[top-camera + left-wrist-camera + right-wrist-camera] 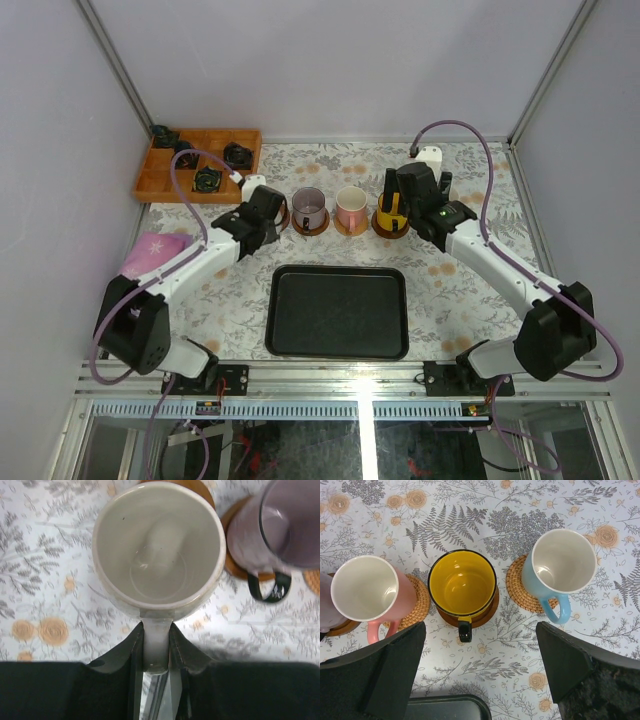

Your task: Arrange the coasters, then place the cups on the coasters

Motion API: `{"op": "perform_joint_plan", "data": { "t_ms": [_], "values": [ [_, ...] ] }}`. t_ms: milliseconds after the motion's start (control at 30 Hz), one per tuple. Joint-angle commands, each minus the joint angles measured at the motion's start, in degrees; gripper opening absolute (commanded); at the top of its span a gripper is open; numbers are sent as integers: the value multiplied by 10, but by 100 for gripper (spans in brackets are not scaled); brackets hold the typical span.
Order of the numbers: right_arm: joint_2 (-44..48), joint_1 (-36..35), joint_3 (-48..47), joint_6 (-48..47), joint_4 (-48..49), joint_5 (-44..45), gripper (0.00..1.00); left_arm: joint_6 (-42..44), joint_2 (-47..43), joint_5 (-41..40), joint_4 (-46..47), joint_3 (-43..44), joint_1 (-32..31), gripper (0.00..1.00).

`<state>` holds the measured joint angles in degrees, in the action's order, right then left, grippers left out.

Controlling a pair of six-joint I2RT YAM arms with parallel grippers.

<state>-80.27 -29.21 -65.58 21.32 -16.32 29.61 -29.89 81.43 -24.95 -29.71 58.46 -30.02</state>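
Note:
The robot should next carry the cream-white cup (159, 550) outward in its left gripper, lower it onto the brown coaster past its far rim (201, 489) and release it, because that coaster is empty.
My left gripper (156, 630) is shut on the handle of the cream-white cup (159, 550). A brown coaster (197, 487) shows past the cup's far rim. To its right the mauve cup (265, 535) stands on another coaster (234, 567). In the right wrist view the pink cup (367, 592), yellow cup (462, 582) and light blue cup (560, 565) each sit on a coaster. My right gripper (480, 627) hangs open above the cloth in front of them, holding nothing. From the top, the left gripper (268, 215) hides the cream cup and the right gripper (412, 200) hides the blue one.
A black rectangular tray (338, 312) lies in front of the row of cups, its far edge showing in the right wrist view (445, 707). At the back left stands a wooden compartment box (200, 165). A pink cloth (155, 250) lies at the left.

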Motion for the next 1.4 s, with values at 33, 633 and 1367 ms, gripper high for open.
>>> {"op": "perform_joint_plan", "data": {
  "t_ms": [33,633,1367],
  "values": [
    [-15,3,0,-10,41,23,99,67,37,17,165,44,71,0],
    [-44,3,-6,-6,42,10,100,158,110,119,271,42,120,0],
    [-50,3,-4,3,41,4,100,148,125,143,244,19,127,0]
  ]
}}
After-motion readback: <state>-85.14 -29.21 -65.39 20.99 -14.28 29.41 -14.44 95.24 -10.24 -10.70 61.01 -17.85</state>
